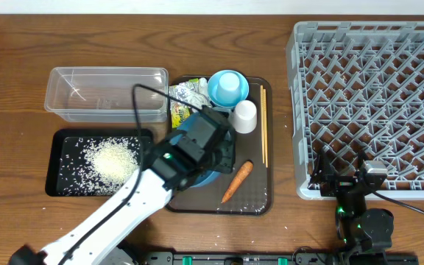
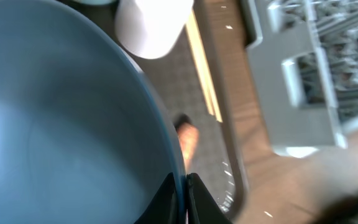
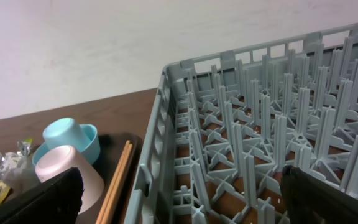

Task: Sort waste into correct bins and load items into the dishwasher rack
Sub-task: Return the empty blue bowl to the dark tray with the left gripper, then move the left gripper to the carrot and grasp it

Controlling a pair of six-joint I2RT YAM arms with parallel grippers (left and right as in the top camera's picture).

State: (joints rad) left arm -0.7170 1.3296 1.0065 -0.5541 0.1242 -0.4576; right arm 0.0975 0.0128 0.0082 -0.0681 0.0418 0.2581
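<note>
The dark-blue bowl shows empty, so the left gripper should next lower it onto the brown tray beside the carrot (image 1: 236,180), then let go of the bowl's rim.
My left gripper (image 1: 223,156) is shut on the rim of the large dark-blue bowl (image 2: 61,124), which fills most of the left wrist view; in the overhead view the arm hides most of the bowl (image 1: 203,179). On the brown tray a small orange carrot (image 1: 236,180) lies to the bowl's right. A white cup (image 1: 245,116), thin chopsticks (image 1: 263,132), a light-blue bowl (image 1: 227,87) and a crumpled wrapper (image 1: 182,110) are there too. My right gripper (image 3: 185,205) stands open at the near left corner of the grey dishwasher rack (image 1: 374,103).
A clear tub (image 1: 105,92) stands at the back left. In front of it a black tray (image 1: 56,165) holds loose white rice (image 1: 112,160). The brown serving tray (image 1: 260,199) lies between the bins and the rack.
</note>
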